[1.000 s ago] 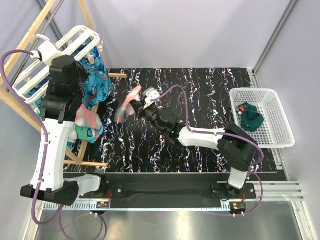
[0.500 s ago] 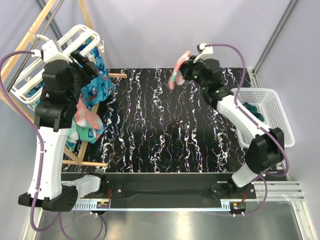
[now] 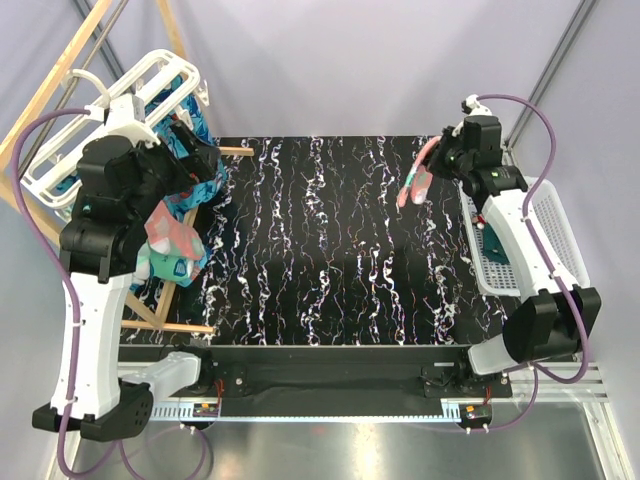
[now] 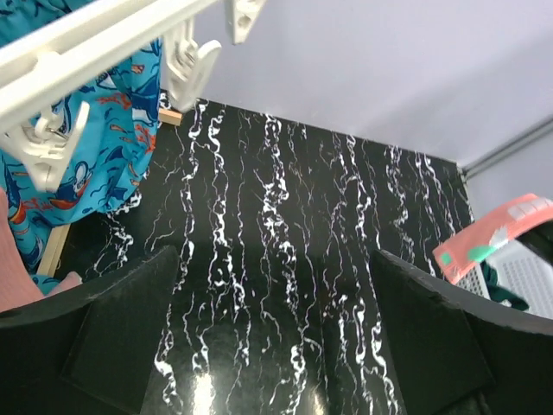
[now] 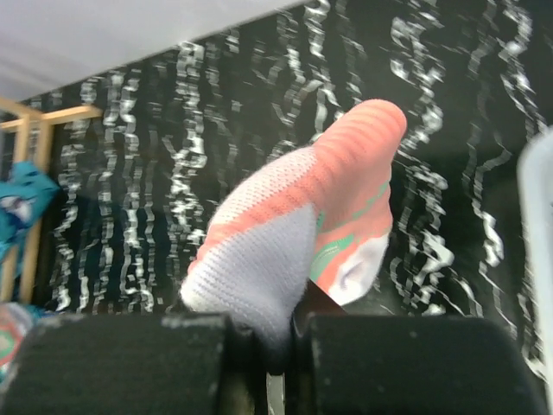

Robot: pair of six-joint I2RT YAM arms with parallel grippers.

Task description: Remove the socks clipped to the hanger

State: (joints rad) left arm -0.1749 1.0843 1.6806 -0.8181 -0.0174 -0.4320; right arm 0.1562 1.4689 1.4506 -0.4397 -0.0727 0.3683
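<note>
I will move my right gripper to the right in the top view and down, over the white mesh basket [image 3: 497, 243] [image 5: 542, 233], to release its sock where the teal one lies.
The white hanger [image 3: 150, 75] hangs at the far left, and its bar [image 4: 86, 35] and clips [image 4: 190, 65] show in the left wrist view. Blue patterned cloth [image 3: 200, 170] [image 4: 95, 164] and a coral-pink and mint pair [image 3: 170, 245] of socks still hang from it. My left gripper [image 3: 195, 150] [image 4: 276, 328] is open beside the hanger with nothing between its fingers. My right gripper [image 3: 447, 162] [image 5: 276, 346] is shut on a coral-pink sock [image 3: 415, 185] [image 5: 320, 194], held in the air just left of the basket. That sock also shows in the left wrist view [image 4: 488, 242].
A white mesh basket [image 3: 560, 275] stands at the table's right edge with a dark teal sock [image 3: 497, 243] inside. A wooden pole frame [image 3: 60, 75] carries the hanger, and its lower rod [image 3: 170, 327] juts over the black marbled table [image 3: 320, 250].
The right arm swung the coral-pink sock from beside the hanger across the table to the basket side. The left gripper went from shut to open and shifted slightly by the hanger.
</note>
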